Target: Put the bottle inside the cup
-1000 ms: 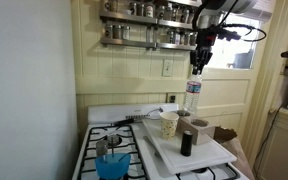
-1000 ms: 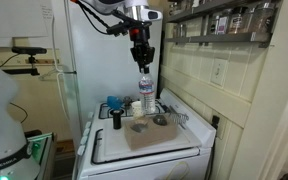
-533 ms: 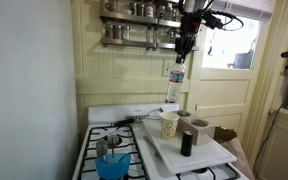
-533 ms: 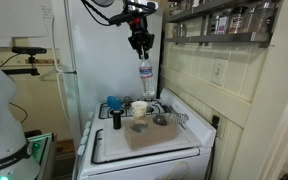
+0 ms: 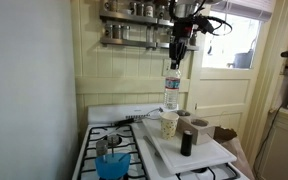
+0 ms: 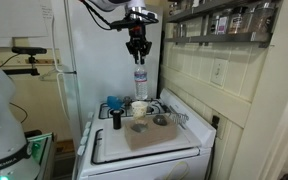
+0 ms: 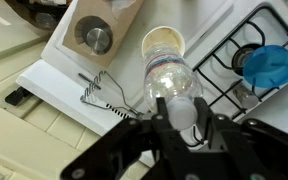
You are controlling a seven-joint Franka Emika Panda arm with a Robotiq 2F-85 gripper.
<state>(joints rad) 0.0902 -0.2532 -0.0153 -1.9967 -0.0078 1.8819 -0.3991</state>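
The bottle is hanging upright above the cream cup, so next I need to lower my gripper, put the bottle's base down through the cream cup's opening [image 5: 169,114] [image 7: 163,36] and then let go of the white cap.
My gripper [image 5: 175,57] is shut on the white cap of the clear water bottle [image 5: 171,90] and holds it upright in the air. The bottle hangs just above the pale cream cup [image 5: 169,124], which stands on the white tray [image 5: 209,158] on the stove. In an exterior view the bottle [image 6: 139,81] hangs over the cup [image 6: 139,108] under the gripper [image 6: 137,55]. In the wrist view the gripper [image 7: 184,112] grips the cap, the bottle [image 7: 171,78] points down and the cup's open mouth [image 7: 162,42] lies just beyond it.
A short dark bottle [image 5: 186,142] and a brown cardboard holder [image 5: 198,130] stand on the tray near the cream cup. A translucent blue container [image 5: 111,163] sits on the stove burners. A spice rack [image 5: 144,25] hangs on the wall behind the arm. A potato masher [image 7: 104,95] lies beside the tray.
The gripper has carried the bottle sideways from beside the cardboard holder to above the cream cup, rising on the way and then coming down a little.
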